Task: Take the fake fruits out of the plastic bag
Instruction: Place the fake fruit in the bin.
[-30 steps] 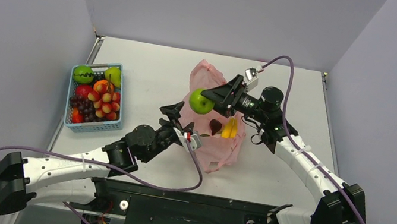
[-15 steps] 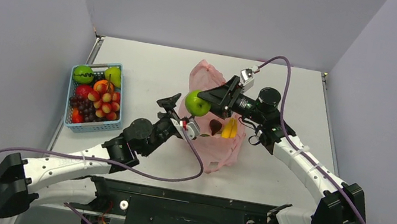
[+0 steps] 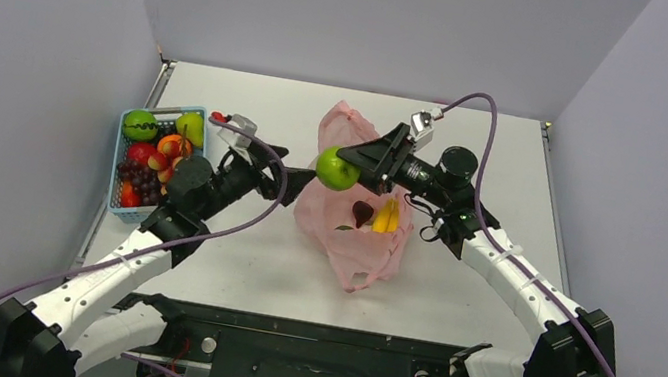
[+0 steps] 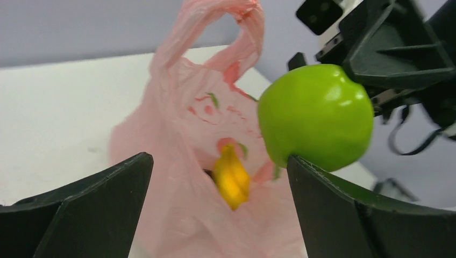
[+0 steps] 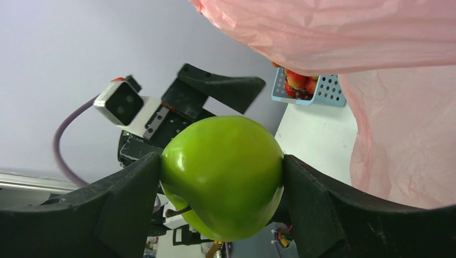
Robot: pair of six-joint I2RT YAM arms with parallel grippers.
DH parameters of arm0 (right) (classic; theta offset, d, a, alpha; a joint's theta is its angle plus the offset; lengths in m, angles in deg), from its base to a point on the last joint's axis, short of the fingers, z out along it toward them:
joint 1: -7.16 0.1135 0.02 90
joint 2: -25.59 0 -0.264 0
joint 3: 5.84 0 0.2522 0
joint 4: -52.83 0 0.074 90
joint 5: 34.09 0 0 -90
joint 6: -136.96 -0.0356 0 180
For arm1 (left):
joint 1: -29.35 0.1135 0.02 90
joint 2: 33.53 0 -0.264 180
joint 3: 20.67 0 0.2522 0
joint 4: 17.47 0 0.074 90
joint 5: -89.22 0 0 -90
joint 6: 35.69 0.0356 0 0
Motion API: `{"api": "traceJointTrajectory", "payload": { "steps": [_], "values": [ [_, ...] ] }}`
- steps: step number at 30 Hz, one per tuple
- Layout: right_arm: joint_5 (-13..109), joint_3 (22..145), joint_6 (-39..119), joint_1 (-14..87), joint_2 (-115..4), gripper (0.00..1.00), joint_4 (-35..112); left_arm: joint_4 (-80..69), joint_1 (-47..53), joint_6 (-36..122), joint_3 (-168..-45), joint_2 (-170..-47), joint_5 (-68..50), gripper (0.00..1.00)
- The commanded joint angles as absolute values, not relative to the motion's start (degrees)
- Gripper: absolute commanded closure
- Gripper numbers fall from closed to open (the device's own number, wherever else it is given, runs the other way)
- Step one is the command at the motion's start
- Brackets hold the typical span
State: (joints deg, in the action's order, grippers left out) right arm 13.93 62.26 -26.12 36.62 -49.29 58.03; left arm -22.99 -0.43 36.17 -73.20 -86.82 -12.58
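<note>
The green apple (image 3: 337, 169) (image 4: 315, 116) is off by one finger. I need to ease my left gripper away toward the basket next, turn it to face the apple, and then move it in around the apple.
The pink plastic bag (image 3: 354, 227) lies mid-table with the yellow bananas (image 3: 387, 216) and a dark red fruit (image 3: 362, 214) inside it. My right gripper (image 3: 346, 164) is shut on the green apple (image 3: 337, 168) and holds it above the bag's left side; the apple fills the right wrist view (image 5: 223, 174). My left gripper (image 3: 289, 179) is open and empty, just left of the apple, pointing at the bag. In the left wrist view the apple (image 4: 316, 115) sits by my right fingertip, with the bag (image 4: 183, 140) and bananas (image 4: 231, 177) behind.
A light-blue basket (image 3: 118, 198) at the left holds a striped green ball (image 3: 139, 125), another green fruit (image 3: 191, 127), dark grapes and a red-yellow cluster (image 3: 176, 169). Grey walls enclose the table on three sides.
My left arm has swung from the front of the bag round to its left side, near the basket, gripper open. My right gripper has stayed about in place holding the apple.
</note>
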Motion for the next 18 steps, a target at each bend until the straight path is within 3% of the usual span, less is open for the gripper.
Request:
{"api": "traceJointTrajectory", "payload": {
  "steps": [1, 6, 10, 18],
  "values": [
    [14.29, 63.64, -26.89, 37.66, -48.84, 0.87, 61.77, -40.01, 0.56, 6.99, -70.85, -86.49, -26.19, 0.03],
    [14.81, 63.61, -27.09, 38.21, -49.0, 0.91, 62.97, -55.88, 4.61, -11.03, -67.42, -89.56, -29.2, 0.03],
    [15.86, 62.33, -28.91, 38.25, -48.7, 0.98, 64.73, -51.63, 4.81, -9.01, -67.76, -87.35, -28.72, 0.03],
    [18.92, 62.54, -29.96, 39.53, -49.2, 0.98, 64.58, -45.09, 3.72, -5.05, -69.41, -87.4, -27.83, 0.03]
  ]
}}
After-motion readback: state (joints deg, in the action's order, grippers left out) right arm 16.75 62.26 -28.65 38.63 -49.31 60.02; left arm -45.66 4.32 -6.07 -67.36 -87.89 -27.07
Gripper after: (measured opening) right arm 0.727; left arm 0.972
